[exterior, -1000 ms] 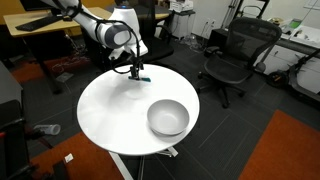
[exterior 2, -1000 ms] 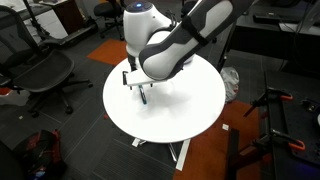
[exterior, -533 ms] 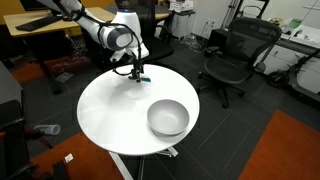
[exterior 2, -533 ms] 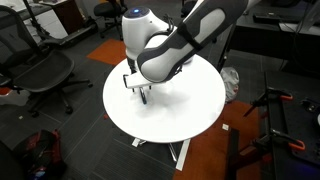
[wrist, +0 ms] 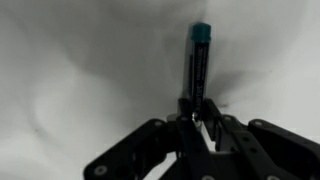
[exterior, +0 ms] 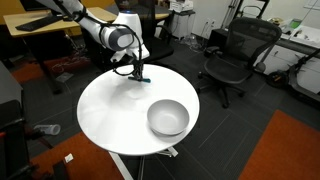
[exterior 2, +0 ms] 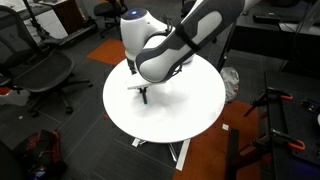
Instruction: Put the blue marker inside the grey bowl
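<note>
I need to raise my gripper, move it across over the bowl's inside and let go of the marker, because the grey bowl (exterior: pixel 167 117) stands open away from the marker I am holding.
In the wrist view the blue marker (wrist: pixel 198 65) lies on the white table with its teal end pointing away and its dark near end between my fingers. My gripper (wrist: pixel 195 110) is shut on that near end. In an exterior view my gripper (exterior: pixel 137 72) stands low over the far side of the round table, with the marker (exterior: pixel 141 76) at its tips. The grey bowl (exterior: pixel 167 117) sits apart from it, nearer the table's front right. In an exterior view the gripper (exterior 2: pixel 140 89) touches down on the table and the arm hides the bowl.
The round white table (exterior: pixel 110 115) stands on a pedestal over dark carpet. A black office chair (exterior: pixel 236 55) is behind it and another chair (exterior 2: pixel 45 75) stands to one side. A desk (exterior: pixel 40 25) lies beyond the arm.
The fingers have closed from wide open onto the marker's near end. The arm has stayed almost where it was, low over the table.
</note>
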Robot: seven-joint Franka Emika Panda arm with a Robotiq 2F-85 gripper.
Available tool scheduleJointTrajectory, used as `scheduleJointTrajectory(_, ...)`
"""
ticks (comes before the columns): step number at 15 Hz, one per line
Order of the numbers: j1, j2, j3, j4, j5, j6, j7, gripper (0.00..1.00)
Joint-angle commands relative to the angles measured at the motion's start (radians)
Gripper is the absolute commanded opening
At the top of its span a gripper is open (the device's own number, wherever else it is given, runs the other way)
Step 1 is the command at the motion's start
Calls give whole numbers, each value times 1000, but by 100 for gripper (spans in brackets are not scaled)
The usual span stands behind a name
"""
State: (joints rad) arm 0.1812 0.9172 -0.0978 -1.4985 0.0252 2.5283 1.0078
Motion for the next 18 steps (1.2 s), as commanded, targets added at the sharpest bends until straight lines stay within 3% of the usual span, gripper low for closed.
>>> scheduleJointTrajectory(1, -10, 19, 10, 45, 22, -51, -28, 2)
scheduleJointTrajectory(4, -1, -4, 5, 26, 18, -55, -19, 5)
scheduleJointTrajectory(8, 19, -112, -18, -90, 8, -8, 4, 5)
scheduleJointTrajectory(18, -6, -527, -60, -472, -56, -31, -18, 5)
